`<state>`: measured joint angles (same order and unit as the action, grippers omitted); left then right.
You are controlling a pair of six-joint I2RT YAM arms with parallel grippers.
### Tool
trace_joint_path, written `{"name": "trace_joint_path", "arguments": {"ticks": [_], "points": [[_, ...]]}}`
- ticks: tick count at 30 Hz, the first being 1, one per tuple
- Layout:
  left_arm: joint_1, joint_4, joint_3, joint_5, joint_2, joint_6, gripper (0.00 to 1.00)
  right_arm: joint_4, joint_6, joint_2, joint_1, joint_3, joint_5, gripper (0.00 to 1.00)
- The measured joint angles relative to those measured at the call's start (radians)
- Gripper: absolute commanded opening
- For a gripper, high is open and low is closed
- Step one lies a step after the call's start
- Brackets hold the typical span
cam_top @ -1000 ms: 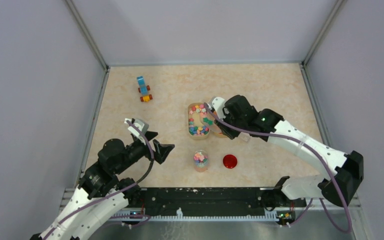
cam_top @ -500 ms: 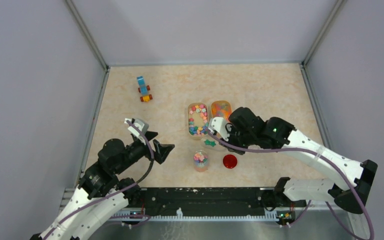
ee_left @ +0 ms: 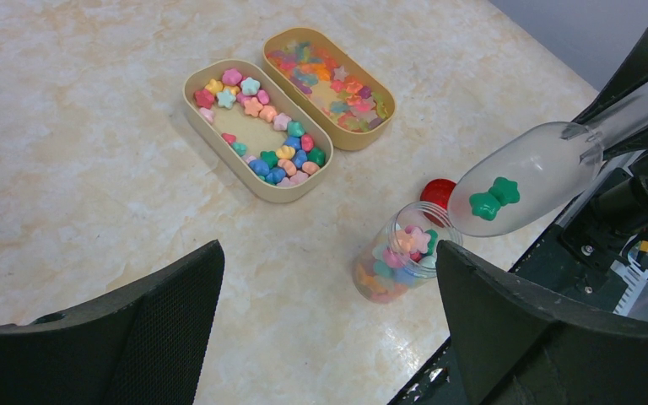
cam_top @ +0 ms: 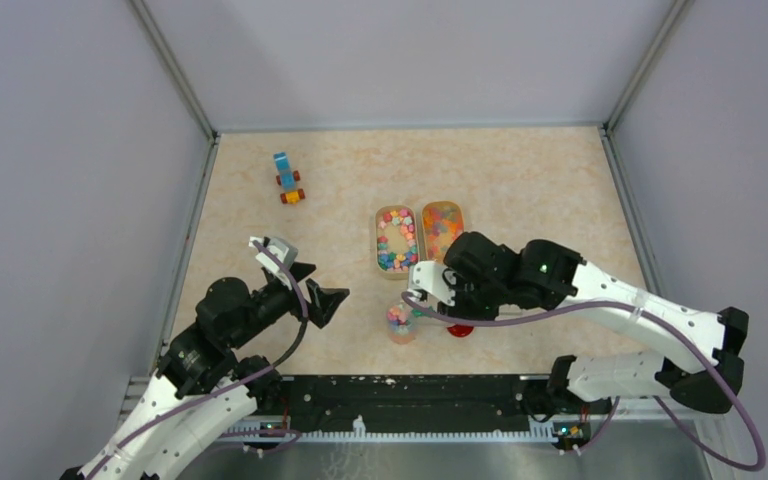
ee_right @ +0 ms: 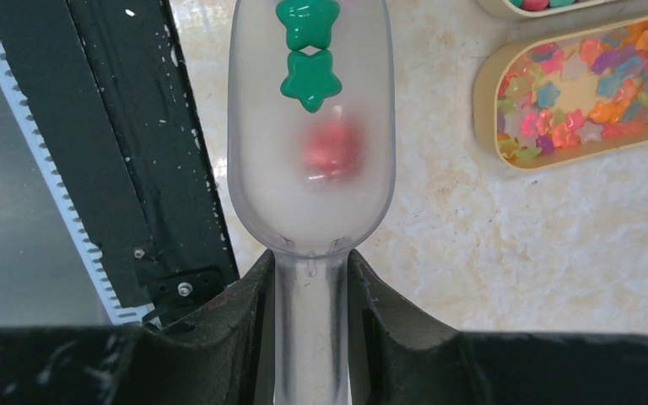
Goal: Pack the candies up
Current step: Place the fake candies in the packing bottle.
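The right gripper tips the scoop over the jar (cam_top: 401,322) next, then moves outward and down to release, since bare tabletop (cam_top: 509,220) beside the second tray lies there.
Small multicoloured star candies (cam_top: 397,240) lie in a tan oval tray (ee_left: 213,143), and more in a second oval tray (cam_top: 442,225) beside it (ee_left: 369,131). A clear jar (cam_top: 401,322) partly filled with candies stands near the table's front edge (ee_left: 396,261). My right gripper (ee_right: 310,270) is shut on the handle of a clear plastic scoop (ee_right: 310,152). The scoop holds two green star candies (ee_right: 310,51) and hovers just above and right of the jar's mouth (ee_left: 523,177). My left gripper (ee_left: 329,321) is open and empty, left of the jar.
A round red lid (ee_left: 439,190) lies right of the jar, mostly under the right arm in the top view. A blue-and-orange toy vehicle (cam_top: 286,178) sits at the far left. The black base rail (cam_top: 410,400) runs along the front edge.
My right gripper has carried the scoop from the candy tray toward the front of the table, to just beside the jar. The left arm has not moved.
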<state>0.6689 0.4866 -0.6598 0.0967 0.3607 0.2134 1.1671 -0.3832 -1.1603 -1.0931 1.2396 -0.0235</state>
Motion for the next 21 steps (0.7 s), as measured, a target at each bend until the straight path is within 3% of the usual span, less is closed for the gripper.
{"name": "trace_joint_path", "arguments": {"ticks": [21], "points": [[0.0,0.0,0.0,0.0,0.0,0.0,0.99,0.14,0.061,-0.179,-0.154,0.144,0.255,0.0]]}}
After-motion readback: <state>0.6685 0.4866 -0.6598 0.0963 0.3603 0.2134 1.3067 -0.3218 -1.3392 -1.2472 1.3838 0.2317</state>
